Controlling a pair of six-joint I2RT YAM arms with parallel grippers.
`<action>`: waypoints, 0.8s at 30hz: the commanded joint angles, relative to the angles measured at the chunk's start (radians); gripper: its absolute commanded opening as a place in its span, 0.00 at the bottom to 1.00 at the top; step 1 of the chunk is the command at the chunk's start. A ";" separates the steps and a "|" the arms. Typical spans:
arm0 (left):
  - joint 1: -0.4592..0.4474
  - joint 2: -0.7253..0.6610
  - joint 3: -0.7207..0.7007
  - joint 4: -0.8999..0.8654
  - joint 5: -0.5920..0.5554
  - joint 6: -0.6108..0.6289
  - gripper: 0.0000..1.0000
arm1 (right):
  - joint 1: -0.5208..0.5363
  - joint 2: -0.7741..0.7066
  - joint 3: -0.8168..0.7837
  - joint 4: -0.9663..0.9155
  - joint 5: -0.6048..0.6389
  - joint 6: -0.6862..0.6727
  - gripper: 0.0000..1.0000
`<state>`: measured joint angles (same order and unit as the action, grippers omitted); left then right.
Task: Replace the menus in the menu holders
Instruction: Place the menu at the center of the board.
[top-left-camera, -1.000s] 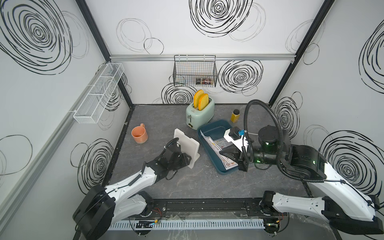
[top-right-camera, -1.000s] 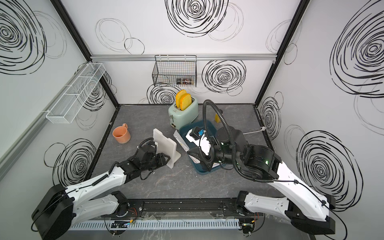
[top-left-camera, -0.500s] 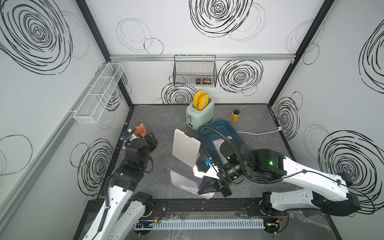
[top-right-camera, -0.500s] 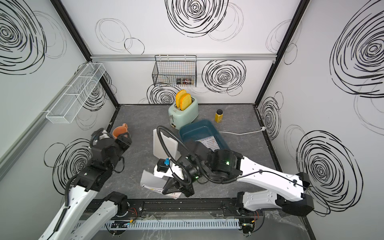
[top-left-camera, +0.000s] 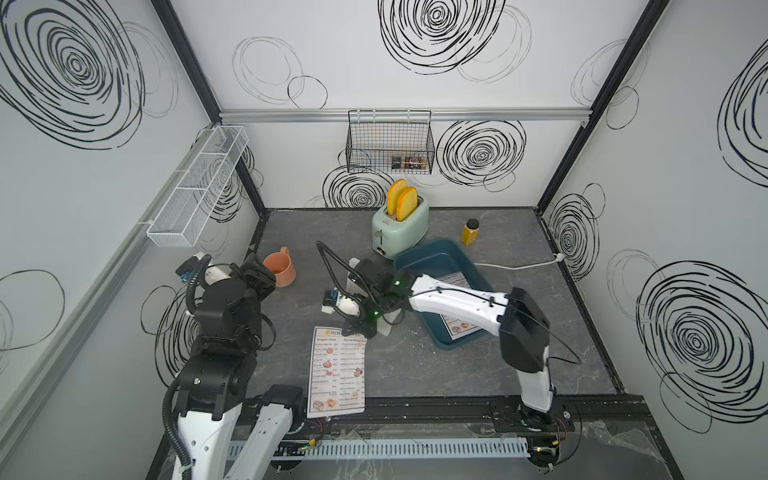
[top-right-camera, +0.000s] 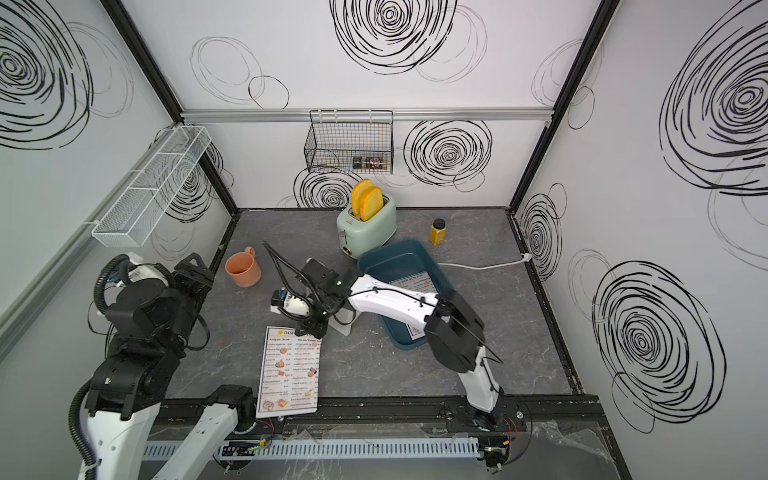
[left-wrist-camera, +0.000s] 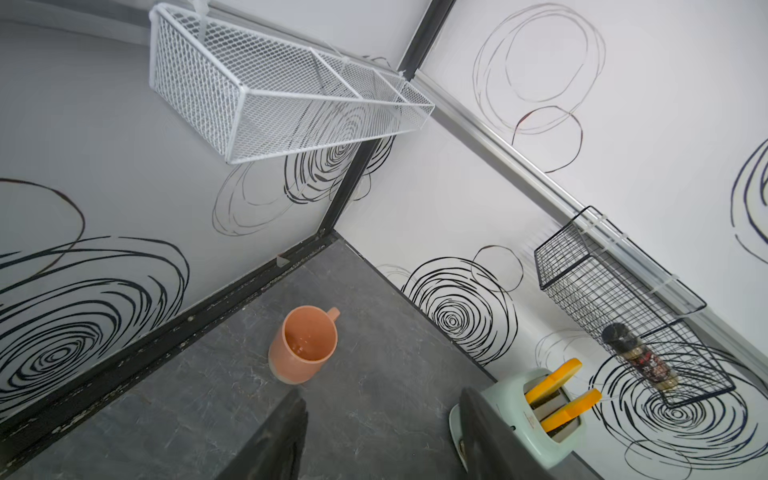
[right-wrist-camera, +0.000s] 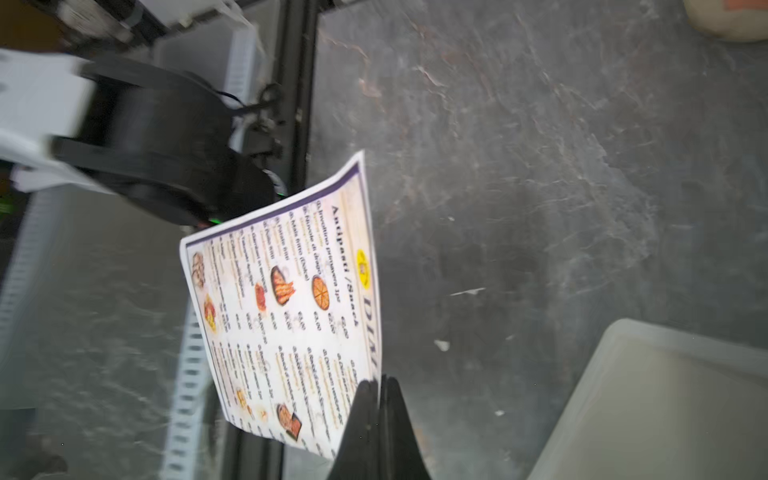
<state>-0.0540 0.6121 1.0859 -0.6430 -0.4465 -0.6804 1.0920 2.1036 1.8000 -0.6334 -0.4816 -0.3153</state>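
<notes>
Next, my right gripper moves down toward the side of the mug and releases the menu's top edge on the bare tabletop, as that open patch lies below the gripper.
My right gripper (top-left-camera: 358, 331) (top-right-camera: 310, 331) (right-wrist-camera: 379, 380) is shut on the top edge of one of the menus (top-left-camera: 338, 370) (top-right-camera: 291, 370) (right-wrist-camera: 282, 299). This white sheet stretches toward the table's front edge and overhangs the rail. Just behind the gripper stands the translucent white menu holder (top-left-camera: 385, 329) (top-right-camera: 343, 327) (right-wrist-camera: 665, 395), mostly hidden by the right arm. A second menu (top-left-camera: 460, 328) (top-right-camera: 411, 283) lies in the teal bin (top-left-camera: 432, 253). My left gripper (top-left-camera: 258, 276) (top-right-camera: 195, 270) (left-wrist-camera: 382, 399) hangs raised at the far left, open, with nothing between its fingers.
An orange mug (top-left-camera: 280, 270) (left-wrist-camera: 303, 345) stands close to the left gripper. A mint toaster (top-left-camera: 401, 226) (left-wrist-camera: 532, 415) with two toast slices and a yellow bottle (top-left-camera: 471, 231) sit at the back. A white cable (top-left-camera: 515, 264) runs right. A white mesh shelf (top-left-camera: 199, 191) and a black wire basket (top-left-camera: 390, 141) hang on the walls.
The right gripper carried a menu from the bin to the front left, then drew back toward the holder. The left arm left the holder, rose at the far left and opened wider.
</notes>
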 joint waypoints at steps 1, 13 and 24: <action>0.008 0.001 -0.009 -0.033 -0.003 -0.012 0.62 | 0.016 0.154 0.208 -0.180 0.100 -0.154 0.00; 0.008 0.008 -0.013 -0.075 0.004 0.006 0.62 | 0.067 0.384 0.401 -0.003 0.330 -0.170 0.26; 0.009 0.031 -0.037 -0.028 0.082 -0.010 0.71 | 0.084 -0.001 0.229 0.048 0.428 0.015 0.72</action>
<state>-0.0528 0.6346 1.0653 -0.7082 -0.4034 -0.6823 1.1702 2.3142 2.0731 -0.6289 -0.0807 -0.3569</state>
